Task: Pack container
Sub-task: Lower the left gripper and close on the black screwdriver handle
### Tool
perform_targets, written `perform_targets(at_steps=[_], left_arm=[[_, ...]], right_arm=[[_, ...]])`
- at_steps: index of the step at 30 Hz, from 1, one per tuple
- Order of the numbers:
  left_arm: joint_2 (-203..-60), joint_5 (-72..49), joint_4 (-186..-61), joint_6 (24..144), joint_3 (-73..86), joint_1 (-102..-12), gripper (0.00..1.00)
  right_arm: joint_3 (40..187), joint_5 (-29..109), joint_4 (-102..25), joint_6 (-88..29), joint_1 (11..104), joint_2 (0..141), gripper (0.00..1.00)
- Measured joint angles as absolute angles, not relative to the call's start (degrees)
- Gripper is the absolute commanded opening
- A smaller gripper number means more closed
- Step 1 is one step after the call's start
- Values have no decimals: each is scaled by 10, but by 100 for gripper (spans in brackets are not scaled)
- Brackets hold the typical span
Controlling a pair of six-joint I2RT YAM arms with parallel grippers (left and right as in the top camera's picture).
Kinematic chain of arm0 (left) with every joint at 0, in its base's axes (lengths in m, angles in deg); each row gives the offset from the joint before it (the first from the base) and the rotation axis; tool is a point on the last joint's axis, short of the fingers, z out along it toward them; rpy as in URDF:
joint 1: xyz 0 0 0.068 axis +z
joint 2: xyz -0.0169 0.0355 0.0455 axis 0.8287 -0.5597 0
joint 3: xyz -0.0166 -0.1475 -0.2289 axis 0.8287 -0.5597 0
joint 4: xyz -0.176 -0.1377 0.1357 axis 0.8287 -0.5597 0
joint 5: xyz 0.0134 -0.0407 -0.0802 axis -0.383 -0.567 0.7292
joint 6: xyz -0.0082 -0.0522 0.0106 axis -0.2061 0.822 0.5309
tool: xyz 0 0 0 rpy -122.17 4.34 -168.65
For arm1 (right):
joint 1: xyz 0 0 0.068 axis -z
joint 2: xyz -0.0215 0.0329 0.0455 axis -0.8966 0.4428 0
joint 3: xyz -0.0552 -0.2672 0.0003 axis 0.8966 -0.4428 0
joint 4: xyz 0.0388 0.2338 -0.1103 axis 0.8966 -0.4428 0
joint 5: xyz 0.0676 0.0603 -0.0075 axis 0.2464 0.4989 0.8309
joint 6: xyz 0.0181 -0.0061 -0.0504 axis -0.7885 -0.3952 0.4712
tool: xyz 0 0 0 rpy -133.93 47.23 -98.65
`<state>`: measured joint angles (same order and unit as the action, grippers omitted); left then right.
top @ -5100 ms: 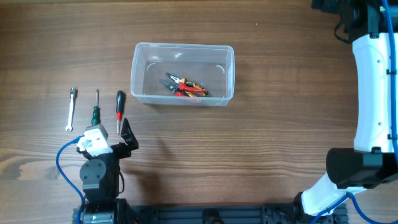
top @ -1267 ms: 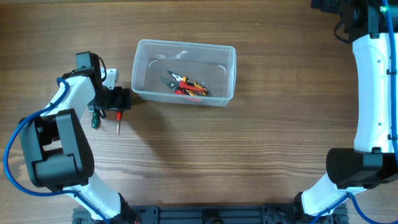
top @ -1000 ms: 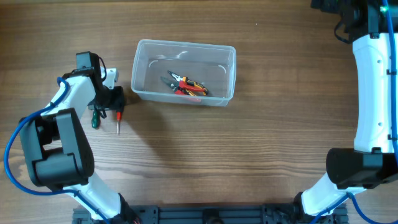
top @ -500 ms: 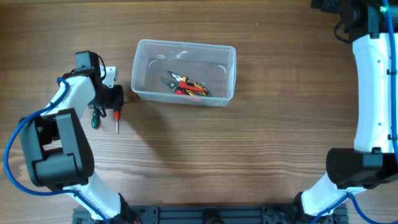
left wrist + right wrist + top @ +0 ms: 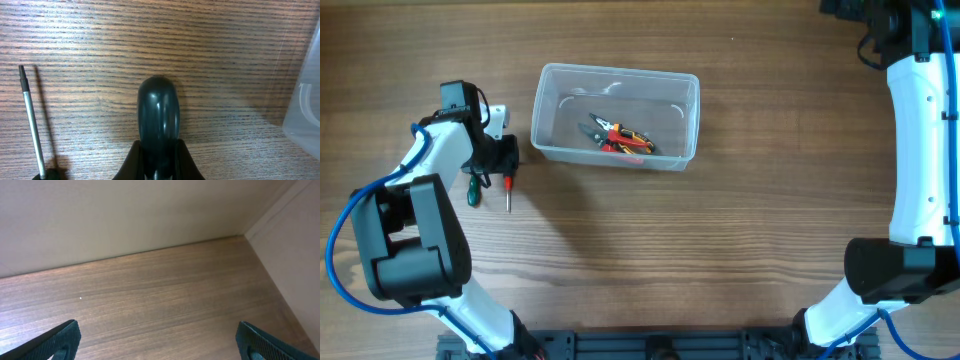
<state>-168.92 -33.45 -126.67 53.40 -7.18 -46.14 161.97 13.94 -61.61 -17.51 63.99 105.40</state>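
Note:
The tub's side is in the way, so my left gripper will next lift over it, turning, then lower and release the screwdriver onto the tub's bare bottom beside the pliers.
The container (image 5: 536, 120), a clear plastic tub, stands on the table behind centre with red and yellow pliers (image 5: 620, 139) inside. Just left of it my left gripper (image 5: 503, 160) is shut on the black end of a red-handled screwdriver (image 5: 509, 186) lying on the wood. The left wrist view shows that rounded black handle (image 5: 158, 112) pinched between both fingers (image 5: 131, 160), with the tub's corner (image 5: 306, 100) at the right edge. My right gripper (image 5: 159, 342) is open over bare wood, nothing between its fingers.
A green-handled screwdriver (image 5: 472, 191) lies beside the red one, its thin shaft (image 5: 31, 120) visible at the left of the wrist view. The right arm (image 5: 920, 150) runs along the table's right edge. A wall borders the table's far side (image 5: 125, 215).
My left gripper's fingers have closed onto the screwdriver's black handle end. The screwdriver and tub have shifted slightly; the right arm has not moved.

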Motion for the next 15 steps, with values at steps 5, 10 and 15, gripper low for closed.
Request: perform_targets(at_steps=[5, 10, 15], left_arm=[[-1689, -333, -1267, 534, -70, -461, 4], [-1689, -336, -1290, 534, -39, -461, 4], [-1689, -368, -1333, 534, 31, -461, 4]], right_arm=[[1620, 140, -616, -175, 640, 1054, 100], [1620, 139, -616, -175, 640, 1054, 100], [1620, 140, -616, -175, 640, 1054, 100]])
